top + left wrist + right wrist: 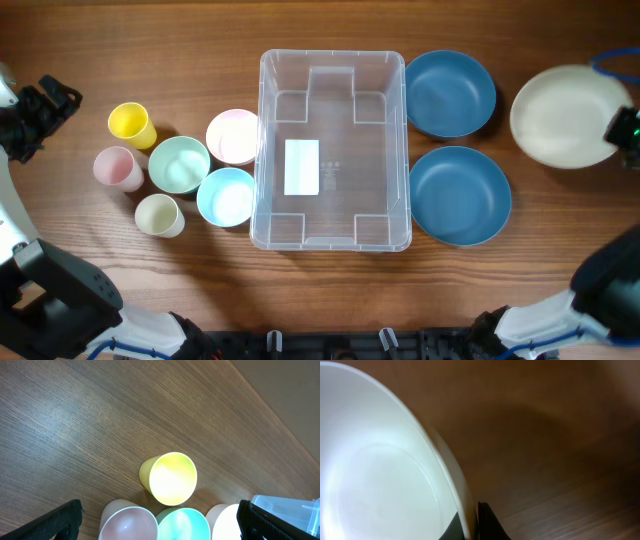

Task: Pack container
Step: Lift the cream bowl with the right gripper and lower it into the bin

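Note:
My right gripper will next lift the cream bowl over the far dark blue bowl, then lower it into the clear plastic container (333, 151).
The clear plastic container (333, 150) stands empty at mid-table, a white label on its base; one corner shows in the left wrist view (285, 507). My right gripper (625, 132) is shut on the rim of a cream bowl (568, 116) at the far right; in the right wrist view the fingers (472, 522) pinch the bowl's (380, 475) wall. My left gripper (45, 105) is open at the far left, apart from the cups; its fingers (160, 522) frame a yellow cup (170, 478), a pink cup (131, 522) and a mint bowl (182, 525).
Left of the container stand the yellow cup (131, 124), pink cup (118, 167), cream cup (159, 214), mint bowl (179, 164), pink bowl (233, 135) and light blue bowl (227, 196). Two dark blue bowls (449, 93) (459, 195) sit to its right.

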You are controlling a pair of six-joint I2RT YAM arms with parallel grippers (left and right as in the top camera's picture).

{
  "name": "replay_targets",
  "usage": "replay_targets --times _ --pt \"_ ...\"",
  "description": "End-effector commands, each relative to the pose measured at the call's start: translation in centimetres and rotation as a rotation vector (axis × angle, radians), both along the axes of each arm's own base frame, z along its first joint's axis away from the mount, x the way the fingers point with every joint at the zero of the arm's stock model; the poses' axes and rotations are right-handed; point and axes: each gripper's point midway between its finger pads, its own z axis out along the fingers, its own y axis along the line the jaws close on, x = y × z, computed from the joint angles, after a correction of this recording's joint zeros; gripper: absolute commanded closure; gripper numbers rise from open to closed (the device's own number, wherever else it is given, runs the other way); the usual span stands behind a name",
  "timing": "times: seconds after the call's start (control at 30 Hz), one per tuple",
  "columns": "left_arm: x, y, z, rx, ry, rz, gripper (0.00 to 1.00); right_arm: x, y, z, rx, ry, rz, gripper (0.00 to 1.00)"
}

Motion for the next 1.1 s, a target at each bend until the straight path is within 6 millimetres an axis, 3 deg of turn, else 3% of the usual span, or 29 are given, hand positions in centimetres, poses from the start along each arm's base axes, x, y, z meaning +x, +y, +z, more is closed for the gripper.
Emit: replay_targets --times 0.0,0.07,0.13,0.23,0.43,0.5,0.63,0.73,0.9,1.07 --pt "0.2 -0.5 0.4 -0.020 -0.014 -0.007 0.00 2.6 5.5 11.6 -0.051 -0.288 0.142 0.96" --pt "0.2 -0.5 0.4 -0.021 -0.014 -0.006 0.00 3.8 9.6 15.0 -0.030 -0.389 0.231 0.96" --pt "0.2 -0.5 0.4 -0.021 -0.014 -0.006 0.00 4.7 13.4 16.7 0.004 -0.448 0.308 0.96" --pt "0.1 -0.5 0.3 -0.022 -0.011 -0.006 0.00 6.5 20.7 17.7 0.063 -0.484 0.459 0.96" --pt "-0.2 -0.8 0.1 -0.036 0.007 -0.006 0.00 8.7 32.5 15.7 0.055 -0.446 0.665 0.96" --pt "-0.4 -0.9 0.0 -0.041 0.014 -0.006 0.00 9.7 36.5 13.3 0.000 -0.397 0.713 0.96" --pt "-0.6 -1.0 -0.1 -0.048 0.023 -0.006 0.00 10.2 41.1 8.8 -0.025 -0.303 0.808 0.96" --pt "-0.6 -1.0 -0.2 -0.049 0.025 -0.006 0.00 10.5 42.7 5.8 -0.035 -0.241 0.831 0.96" --pt "-0.6 -1.0 -0.2 -0.049 0.025 -0.005 0.00 10.5 43.9 1.7 -0.021 -0.150 0.856 0.96" --pt "-0.6 -1.1 -0.2 -0.050 0.025 -0.005 0.00 10.7 44.2 0.2 -0.017 -0.125 0.871 0.96"
